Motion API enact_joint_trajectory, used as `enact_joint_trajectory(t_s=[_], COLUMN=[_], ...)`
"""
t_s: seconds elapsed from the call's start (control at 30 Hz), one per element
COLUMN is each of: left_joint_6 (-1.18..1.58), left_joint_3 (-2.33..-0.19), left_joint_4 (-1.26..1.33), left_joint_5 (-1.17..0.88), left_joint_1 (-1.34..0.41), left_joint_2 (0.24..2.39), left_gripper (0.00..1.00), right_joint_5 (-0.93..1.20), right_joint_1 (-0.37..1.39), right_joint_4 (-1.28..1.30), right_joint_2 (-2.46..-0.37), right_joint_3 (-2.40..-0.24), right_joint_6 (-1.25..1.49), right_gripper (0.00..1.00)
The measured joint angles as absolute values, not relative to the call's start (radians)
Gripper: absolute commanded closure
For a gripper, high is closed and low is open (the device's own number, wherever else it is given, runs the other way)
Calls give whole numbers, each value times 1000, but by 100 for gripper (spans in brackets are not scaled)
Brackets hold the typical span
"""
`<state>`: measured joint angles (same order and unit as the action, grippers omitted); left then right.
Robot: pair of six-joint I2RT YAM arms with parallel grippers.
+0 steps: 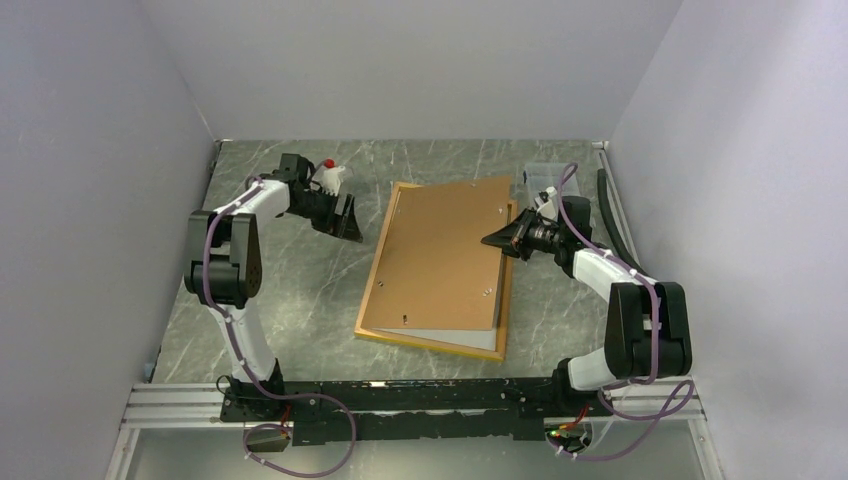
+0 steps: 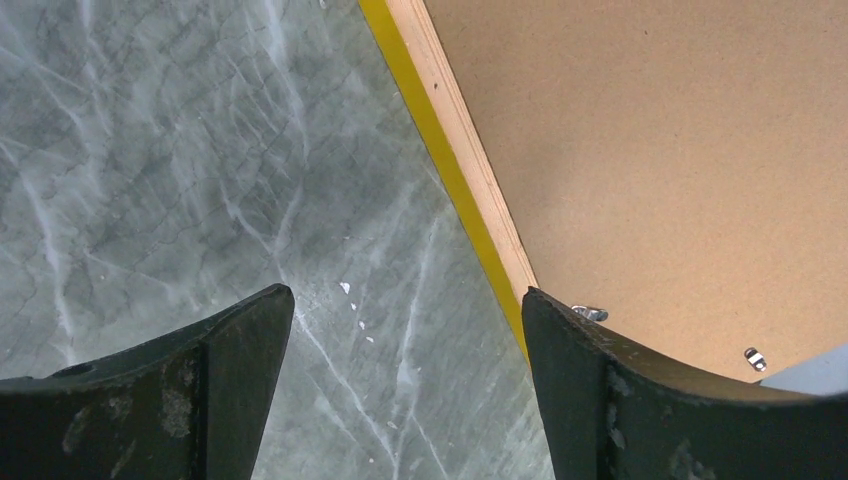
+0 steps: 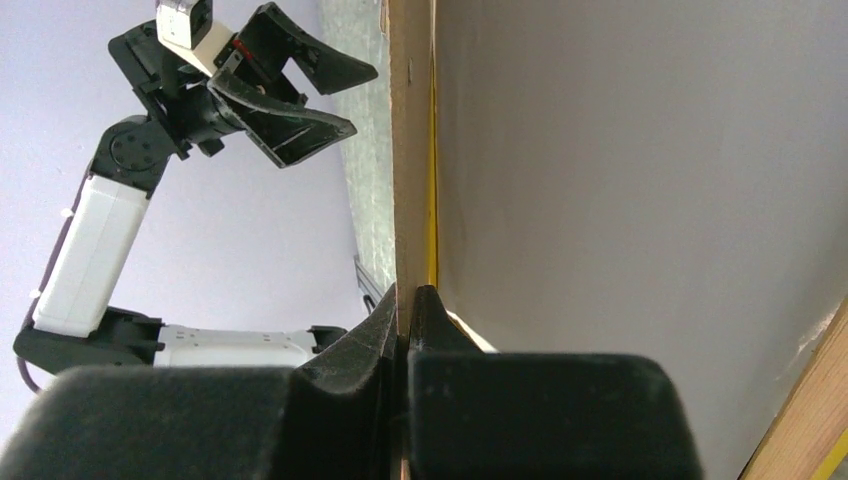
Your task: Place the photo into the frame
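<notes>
The board's pinched edge is up above the pale sheet (image 3: 620,200). Next my right gripper needs to lower that edge inside the frame's wooden bar (image 3: 812,405) below it and let go.
The frame (image 1: 432,347) lies face down mid-table, with its yellow border (image 2: 440,150) showing. A brown backing board (image 1: 445,250) rests askew on it. A pale strip (image 1: 455,338) shows under the board's near end, and it looks like the photo's plain back. My right gripper (image 1: 497,240) is shut on the board's right edge (image 3: 410,150). The fingertips (image 3: 388,305) pinch the edge, and the pale sheet (image 3: 620,200) lies beneath. My left gripper (image 1: 345,225) hangs open over bare table just left of the frame. Nothing is between its fingers (image 2: 240,330).
A small clear plastic box (image 1: 541,176) stands at the back right, behind the right arm. A black hose (image 1: 610,215) runs along the right wall. Small metal clips (image 2: 590,313) sit on the board. A metal rail (image 1: 400,400) crosses the near edge.
</notes>
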<state>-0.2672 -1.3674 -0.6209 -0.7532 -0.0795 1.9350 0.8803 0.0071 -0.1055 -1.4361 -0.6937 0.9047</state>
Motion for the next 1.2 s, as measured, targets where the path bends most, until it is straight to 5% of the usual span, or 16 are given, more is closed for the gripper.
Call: enact_joint_trajectory(t_s=[0.47,0.7,1.0,1.2], left_joint_6=[-267,-267,-265,-249], left_joint_3=[-1369,-1377,-1378,-1361], left_joint_4=[-608,-607,-601,-579], left_joint_5=[-712,-714,-726,-748], left_joint_1=[-163,-176,-201,-200], left_joint_2=[2012,2021,2040,2047], left_gripper=[28,29,58,62], right_joint_5=[890,892,896,897], right_joint_1=[-17,-26,-30,-30], right_joint_4=[-110,-98,-101,-105], right_joint_2=[-1476,-1476,-1487,-1487], right_joint_3=[-699,-700,-700,-700], right_joint_6=[854,825,823,822], right_gripper=[100,100,100,100])
